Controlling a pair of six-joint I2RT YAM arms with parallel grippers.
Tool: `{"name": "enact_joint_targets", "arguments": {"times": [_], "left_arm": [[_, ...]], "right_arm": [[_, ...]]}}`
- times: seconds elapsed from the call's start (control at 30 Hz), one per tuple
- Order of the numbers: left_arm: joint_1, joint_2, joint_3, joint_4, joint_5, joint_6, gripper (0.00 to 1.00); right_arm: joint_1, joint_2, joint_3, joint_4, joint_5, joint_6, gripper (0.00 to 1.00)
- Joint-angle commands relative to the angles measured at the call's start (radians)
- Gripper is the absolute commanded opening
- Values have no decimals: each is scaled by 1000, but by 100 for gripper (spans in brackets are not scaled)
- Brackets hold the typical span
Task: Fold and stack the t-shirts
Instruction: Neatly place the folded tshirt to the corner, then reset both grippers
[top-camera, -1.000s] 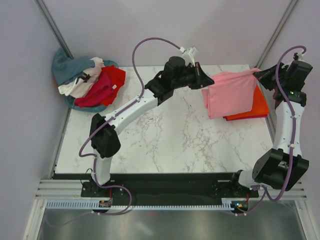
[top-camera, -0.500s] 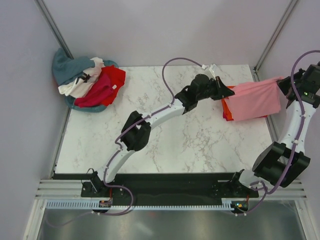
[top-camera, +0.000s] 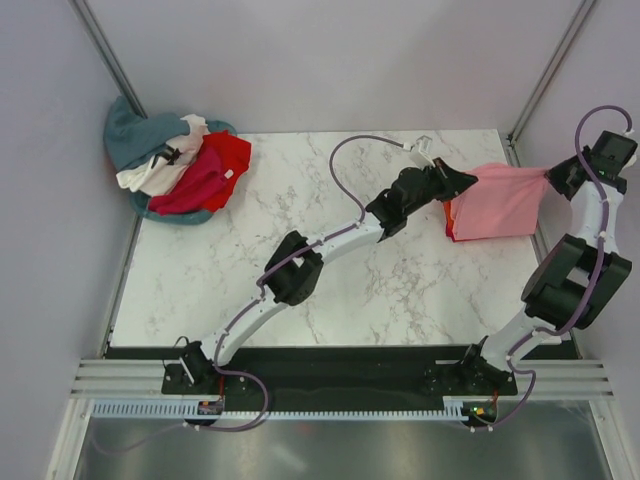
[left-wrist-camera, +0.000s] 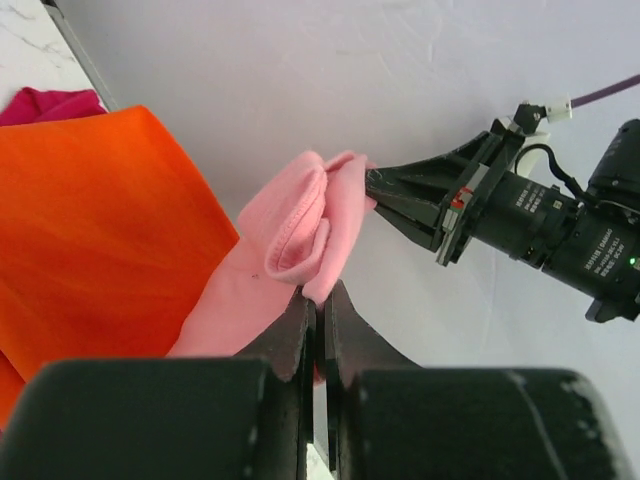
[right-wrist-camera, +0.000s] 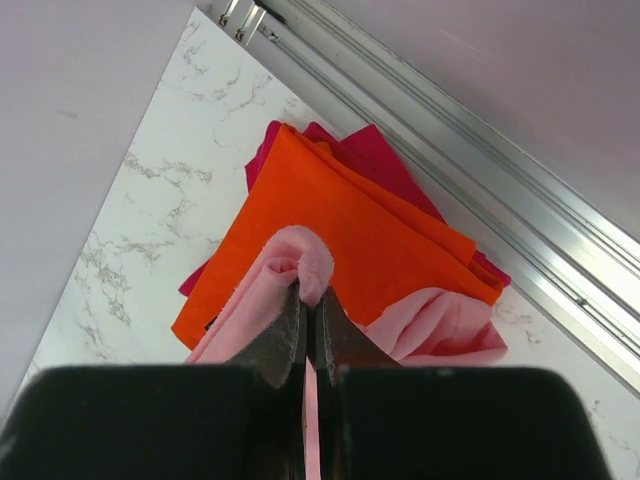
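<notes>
The left gripper will pull outward and to the left in the top view and release the pink shirt's corner there, since the orange shirt's bare side still shows.
A folded light pink t-shirt (top-camera: 498, 200) hangs between my two grippers above the far right of the table. My left gripper (top-camera: 470, 180) is shut on its left corner (left-wrist-camera: 315, 235). My right gripper (top-camera: 553, 175) is shut on its right corner (right-wrist-camera: 305, 265). Under the pink shirt lies a folded bright orange t-shirt (right-wrist-camera: 340, 225) on a folded magenta one (right-wrist-camera: 385, 160); the orange also shows in the left wrist view (left-wrist-camera: 90, 230) and at the pink shirt's left edge in the top view (top-camera: 450, 215). Unfolded teal-grey (top-camera: 135, 130), white (top-camera: 150, 170) and red (top-camera: 215, 165) shirts lie piled at the far left.
The marble table (top-camera: 330, 270) ends at a metal rail (right-wrist-camera: 450, 150) close to the right of the stack. Grey walls close the back and sides. The right gripper (left-wrist-camera: 430, 200) shows in the left wrist view, close to the left gripper.
Both grippers have carried the pink shirt to the right, over the orange and magenta stack. The left arm has stretched out further. The shirt now hangs lower, in a narrower span.
</notes>
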Motion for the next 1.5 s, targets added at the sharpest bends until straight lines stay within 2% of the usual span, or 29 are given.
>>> {"name": "enact_joint_targets", "arguments": {"times": [0.0,0.33,0.37,0.4,0.43,0.5,0.53,0.63,0.67,0.8,0.97,1.07,1.17,1.43,1.47], "left_arm": [[16,57,79,120,-123,-62,2],[59,114,99,141,-239,-122,4],[62,124,102,147,-253,-129,23],[64,159,130,147,-276,-134,42],[65,175,150,149,-285,-125,70],[77,187,161,153,-263,-113,89],[93,171,152,152,-246,-108,97],[123,78,57,161,-174,-65,98],[131,47,-27,169,-145,-45,98],[171,-159,-251,144,-91,50,98],[238,-374,-431,-69,12,133,100],[274,-519,-632,-130,33,203,100],[310,-667,-794,-150,37,271,100],[459,-1012,-1123,-204,57,337,100],[468,-1052,-1193,-215,43,363,100]], "right_arm": [[-16,49,81,91,7,16,0],[36,171,171,134,19,2,1],[46,197,176,145,35,-10,6],[65,215,202,150,48,-15,39],[71,238,223,151,65,-18,52],[86,307,291,147,76,-21,71],[90,342,312,142,76,-22,72],[108,366,385,98,99,-48,73],[116,352,389,92,104,-61,74],[192,271,320,90,139,-136,72],[272,160,190,95,95,-196,70],[330,103,117,108,62,-200,70],[419,53,61,133,52,-202,70],[660,-90,-64,156,118,-234,70],[712,-110,-88,162,172,-261,70]]}}
